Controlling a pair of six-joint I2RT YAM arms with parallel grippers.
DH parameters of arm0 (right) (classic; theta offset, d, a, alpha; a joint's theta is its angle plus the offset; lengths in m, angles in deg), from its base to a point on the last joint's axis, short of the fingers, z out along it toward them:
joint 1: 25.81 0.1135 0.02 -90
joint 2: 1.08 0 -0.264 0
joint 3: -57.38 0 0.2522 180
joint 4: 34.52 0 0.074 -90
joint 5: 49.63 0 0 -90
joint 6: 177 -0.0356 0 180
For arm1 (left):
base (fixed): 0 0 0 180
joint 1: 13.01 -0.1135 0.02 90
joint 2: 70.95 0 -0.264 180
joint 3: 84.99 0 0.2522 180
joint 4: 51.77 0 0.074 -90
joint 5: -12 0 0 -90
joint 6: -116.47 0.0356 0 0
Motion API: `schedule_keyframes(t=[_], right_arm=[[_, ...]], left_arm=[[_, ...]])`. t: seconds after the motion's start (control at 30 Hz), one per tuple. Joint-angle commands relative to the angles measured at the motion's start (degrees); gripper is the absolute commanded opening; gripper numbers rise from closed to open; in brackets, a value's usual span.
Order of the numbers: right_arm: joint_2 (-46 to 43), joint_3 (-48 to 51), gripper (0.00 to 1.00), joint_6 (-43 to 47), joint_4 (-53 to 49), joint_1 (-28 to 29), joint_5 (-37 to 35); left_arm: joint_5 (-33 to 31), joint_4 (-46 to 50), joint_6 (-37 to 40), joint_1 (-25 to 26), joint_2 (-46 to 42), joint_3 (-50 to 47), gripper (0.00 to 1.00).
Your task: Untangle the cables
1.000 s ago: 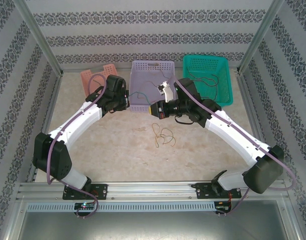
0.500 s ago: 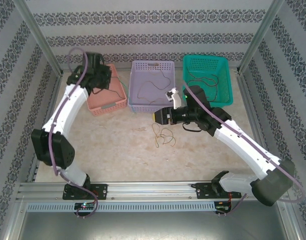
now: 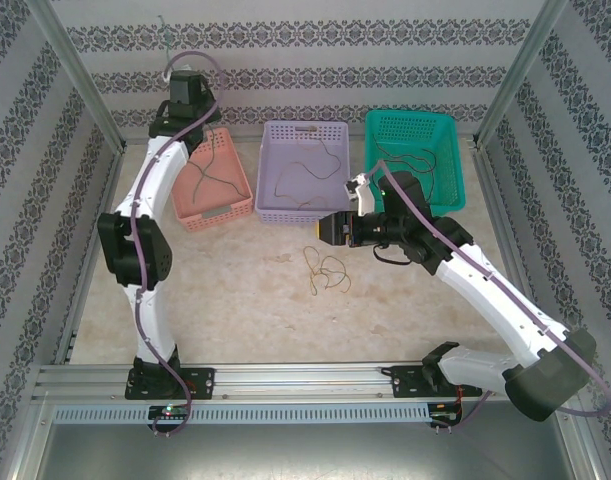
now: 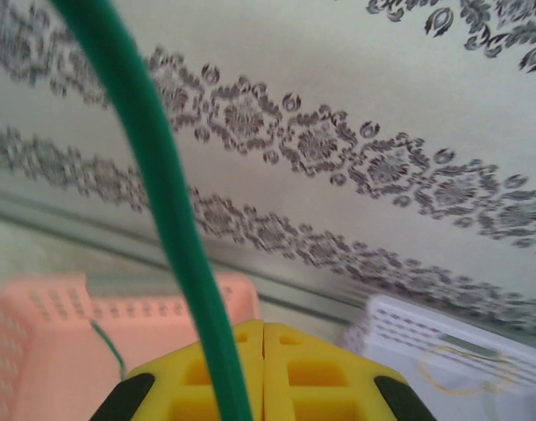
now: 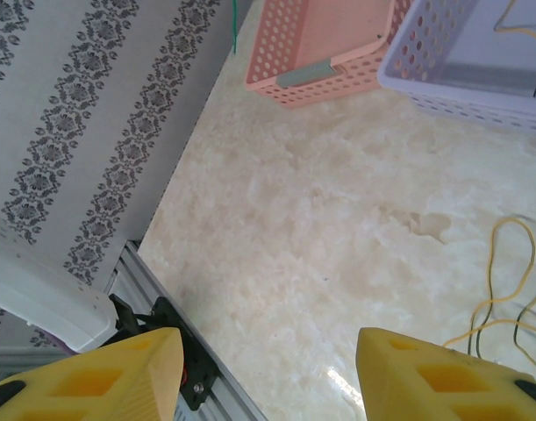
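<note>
My left gripper will next move down and back into the pink basket [image 3: 190, 205] and let go of the green cable, because a length of green already lies in there.
My left gripper [image 3: 175, 70] is raised high at the back, over the pink basket [image 3: 190, 205]. It is shut on a green cable [image 4: 162, 193], which runs up from between the closed yellow fingers [image 4: 320, 368]. A bit of that green cable [image 3: 164, 33] shows above the gripper. My right gripper [image 3: 330, 228] hovers open over the table in front of the lilac basket [image 3: 305, 215], with nothing between its fingers [image 5: 452, 377]. A yellow and dark tangle of cables [image 3: 325, 268] lies on the table below it, and its yellow loop [image 5: 504, 281] reaches the right wrist view.
A yellow cable [image 3: 307, 170] lies in the lilac basket. A dark cable [image 3: 410, 160] lies in the teal basket [image 3: 450, 185]. The pink basket [image 5: 320, 44] and lilac basket [image 5: 478, 61] stand side by side at the back. Patterned walls close in the left and rear.
My left arm swung from the lilac basket to the pink one, then rose toward the back wall with the green cable. My right gripper opened and drew back slightly to the right.
</note>
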Motion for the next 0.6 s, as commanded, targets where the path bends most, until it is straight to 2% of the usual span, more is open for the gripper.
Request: schedule_keyframes(t=[0.0, 0.1, 0.3, 0.43, 0.57], right_arm=[[-1.5, 0.7, 0.55, -1.0, -2.0, -0.4, -1.5], [-1.7, 0.8, 0.55, -1.3, -3.1, -0.6, -1.6], [-1.1, 0.9, 0.54, -1.8, -4.1, -0.7, -1.5], [0.1, 0.4, 0.54, -1.6, -3.4, -0.7, -1.2], [1.2, 0.4, 0.54, -1.6, -1.9, -0.7, -0.5]], left_arm=[[-3.3, -9.4, 14.5, -1.2, 4.6, 0.8, 0.00], [-2.1, -11.7, 14.4, -1.7, 8.2, 1.1, 0.00], [0.5, -13.7, 9.5, -1.4, 12.4, 0.4, 0.00], [1.3, -17.0, 4.1, -0.4, 9.1, -7.8, 0.00], [0.3, -15.5, -3.3, 0.1, 5.4, -13.9, 0.00]])
